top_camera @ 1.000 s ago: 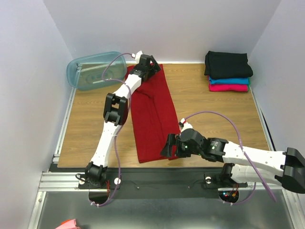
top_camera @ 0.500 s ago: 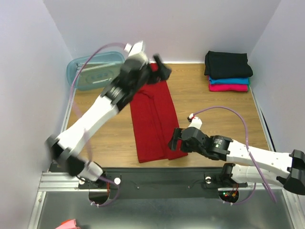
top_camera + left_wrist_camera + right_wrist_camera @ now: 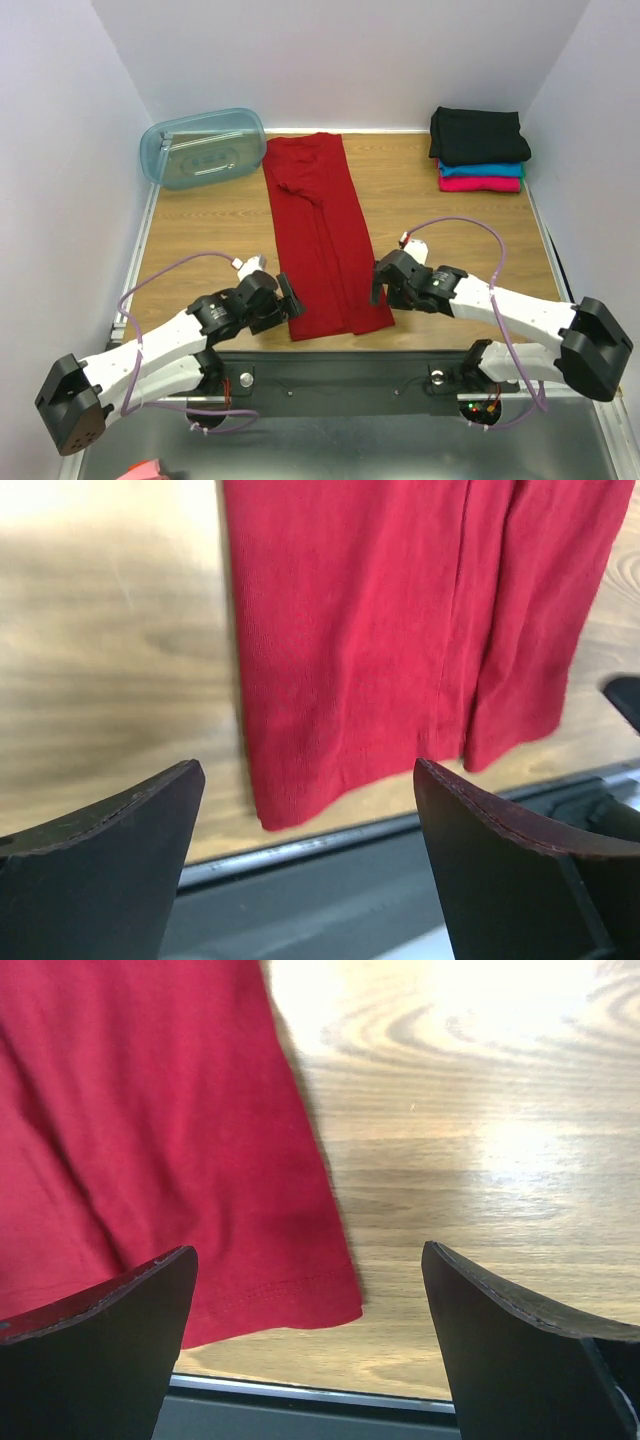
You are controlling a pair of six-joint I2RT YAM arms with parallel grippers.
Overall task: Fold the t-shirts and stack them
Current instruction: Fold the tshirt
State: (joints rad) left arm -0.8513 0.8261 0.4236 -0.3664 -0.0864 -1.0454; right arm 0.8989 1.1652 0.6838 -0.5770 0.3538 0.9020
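Note:
My left gripper will go down and ease back toward the bar onto the hem's nearest corner, because that corner already shows between its open fingers.
The deep red t-shirt lies folded into a long strip down the middle of the table, hem toward me. My left gripper is open and empty beside the hem's near left corner. My right gripper is open and empty beside the hem's near right corner. A stack of folded shirts sits at the far right: black on top, teal blue under it, magenta pink at the bottom.
A translucent pale blue plastic tub stands at the far left corner. The metal rail runs along the table's near edge, just below the shirt's hem. White walls enclose the table on three sides.
My left arm has swung back from the shirt's collar at the far end to the hem's near left corner. My right gripper has shifted slightly up along the hem's right corner.

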